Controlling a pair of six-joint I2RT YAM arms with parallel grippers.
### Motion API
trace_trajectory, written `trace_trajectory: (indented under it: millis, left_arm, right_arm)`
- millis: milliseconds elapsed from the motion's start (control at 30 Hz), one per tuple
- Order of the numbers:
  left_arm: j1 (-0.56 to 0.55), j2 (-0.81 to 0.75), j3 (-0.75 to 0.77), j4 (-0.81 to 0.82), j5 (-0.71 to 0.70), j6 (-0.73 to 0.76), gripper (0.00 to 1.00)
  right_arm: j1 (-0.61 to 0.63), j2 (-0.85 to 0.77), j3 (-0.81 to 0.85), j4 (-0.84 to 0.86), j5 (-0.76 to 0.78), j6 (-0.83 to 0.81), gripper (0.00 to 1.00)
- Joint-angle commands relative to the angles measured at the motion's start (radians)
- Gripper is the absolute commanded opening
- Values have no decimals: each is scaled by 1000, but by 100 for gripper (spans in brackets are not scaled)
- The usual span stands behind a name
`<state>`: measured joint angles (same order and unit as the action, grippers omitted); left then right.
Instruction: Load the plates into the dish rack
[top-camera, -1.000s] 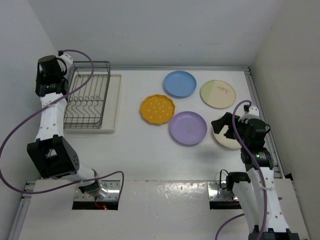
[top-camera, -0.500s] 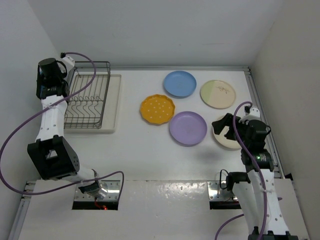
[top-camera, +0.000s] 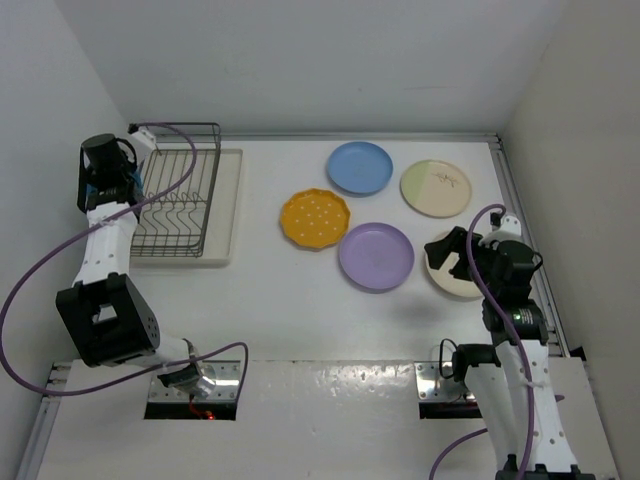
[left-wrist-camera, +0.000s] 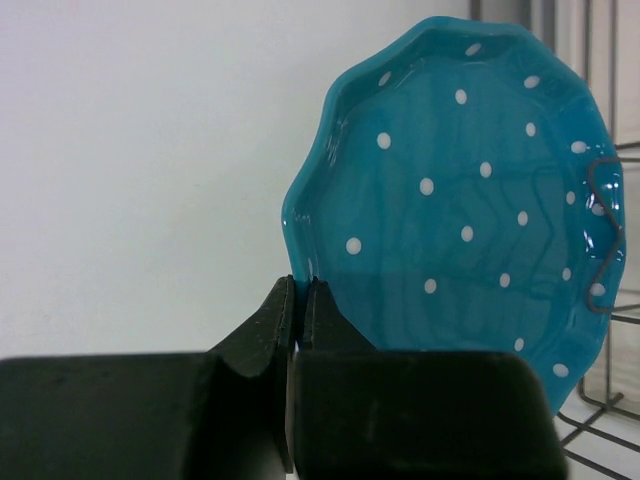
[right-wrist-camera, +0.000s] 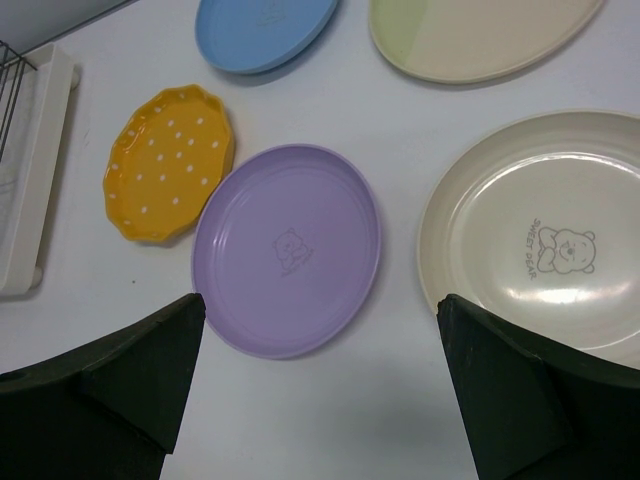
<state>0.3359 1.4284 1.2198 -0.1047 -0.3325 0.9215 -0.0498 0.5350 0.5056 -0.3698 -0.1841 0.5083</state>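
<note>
Only the edge of the teal dotted plate (left-wrist-camera: 460, 210) reaches behind the bent wire, so I will move my left gripper down toward the rack's wires to release the plate deeper.
My left gripper (left-wrist-camera: 300, 292) is shut on the lower rim of the teal dotted scalloped plate (left-wrist-camera: 460, 210) and holds it upright against the dish rack's wires (left-wrist-camera: 603, 240). From above, that gripper (top-camera: 112, 183) hangs at the left side of the dark wire dish rack (top-camera: 176, 203), which sits on its cream drip tray (top-camera: 226, 208). My right gripper (right-wrist-camera: 320, 400) is open and empty above the table between the lavender plate (right-wrist-camera: 288, 250) and the plain cream plate (right-wrist-camera: 560, 240). The orange dotted plate (top-camera: 315, 218), light blue plate (top-camera: 360, 167) and cream-and-green plate (top-camera: 436, 188) lie flat.
White walls close in the table on the left, back and right. The rack stands close to the left wall. The drip tray's edge (right-wrist-camera: 35, 170) shows at the left of the right wrist view. My right gripper (top-camera: 452, 255) partly covers the cream plate (top-camera: 455, 284) from above.
My left arm has moved down a little with the teal plate. The right arm has not moved.
</note>
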Motion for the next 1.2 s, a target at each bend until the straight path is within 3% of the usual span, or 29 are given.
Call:
trace_trajectory:
  millis: [0,167,367,500,533,567,667,800,1000,1133,1167]
  left_arm:
    - [20,-66,-25,140,-13,45,0]
    - [20,-66,-3,17,56,13,0]
    - [-14,-75,-57,7,14,4,0]
    - [-23,-85,-92,7,-11,-33,8]
    - [-23,-85,-92,7,-11,-42,11]
    - [-35,-85,-92,-4,-20,-42,25]
    - [-47,-94,-82,-13,-59,-52,50]
    - [-48,-57,16,-52,-106,-72,62]
    - [-112,-52,220,-142,-131,-165,65]
    - [-253,-42,392,-323,5,-339,66]
    - [-293,-19,477,-389,106,-369,66]
  right_arm:
    - [4,-15,31,16,14,-1,99]
    - [2,-12,24,34,14,2,99]
    - [4,2,16,52,8,4,99]
    - [2,3,10,58,6,-1,99]
    - [5,3,10,63,6,-2,99]
    - [4,9,4,69,6,-5,99]
    - [5,19,1,86,2,-7,99]
    - [4,63,4,100,-23,-4,99]
    - [2,131,16,135,-48,-7,99]
    - [4,236,54,140,-48,-13,99]
    - [2,255,72,135,-54,-10,99]
